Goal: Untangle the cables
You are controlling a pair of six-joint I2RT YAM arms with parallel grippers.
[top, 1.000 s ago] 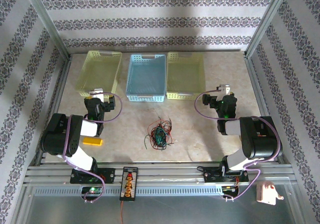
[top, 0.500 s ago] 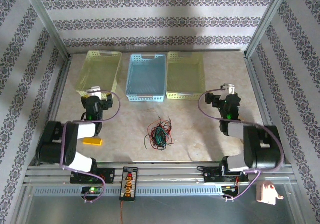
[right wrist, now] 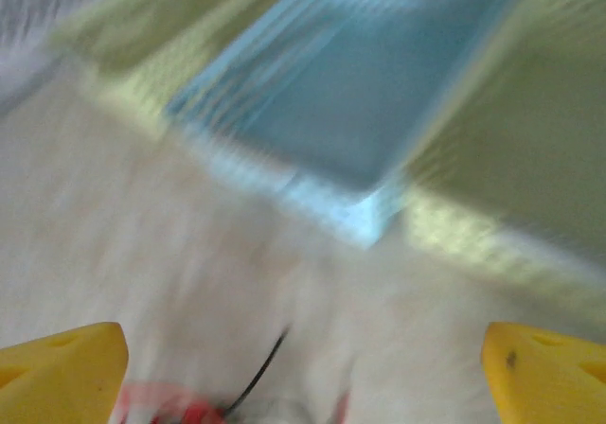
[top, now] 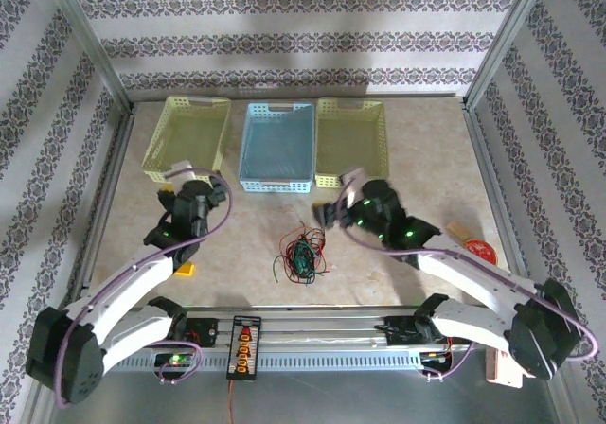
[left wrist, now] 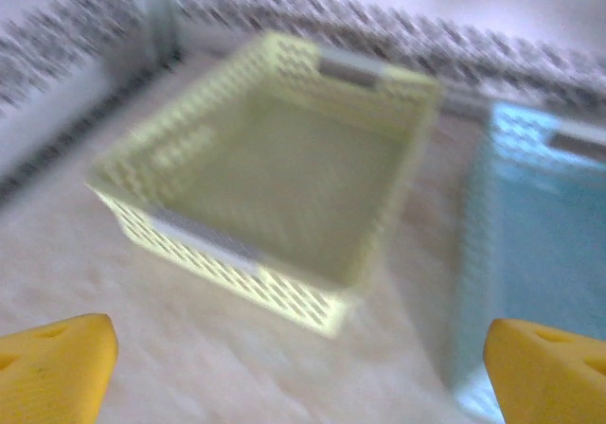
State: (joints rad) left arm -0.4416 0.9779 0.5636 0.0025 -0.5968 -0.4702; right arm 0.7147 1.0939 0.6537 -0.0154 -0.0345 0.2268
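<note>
I will next lower my right gripper back to the red cable at the tangle's far edge, below and back from my gripper, where the red cable sticks out clear of the green.
The cables [top: 301, 254] lie as a small tangle of thin red, green and black wires on the table's front middle. In the right wrist view a blurred black and red stretch of the cables [right wrist: 227, 400] shows low between the fingers. My right gripper [top: 328, 214] hovers just right of and behind the tangle; its yellow fingertips [right wrist: 57, 372] stand wide apart, open and holding nothing. My left gripper [top: 185, 180] is at the left, in front of the left yellow basket [left wrist: 275, 178], well apart from the cables. Its fingertips [left wrist: 52, 367] also stand wide apart, open and holding nothing.
Three baskets stand at the back: yellow [top: 187, 138], blue [top: 276, 145], yellow [top: 350, 140]. A yellow block [top: 187, 270] lies beside the left arm. A red round thing [top: 481, 251] lies at the right. A small black device [top: 244, 346] with a red lead sits on the front rail.
Both arms have unfolded and stretched forward. The right gripper swung left and down toward the tangle. The left gripper shifted a little to the right. The cables have not moved.
</note>
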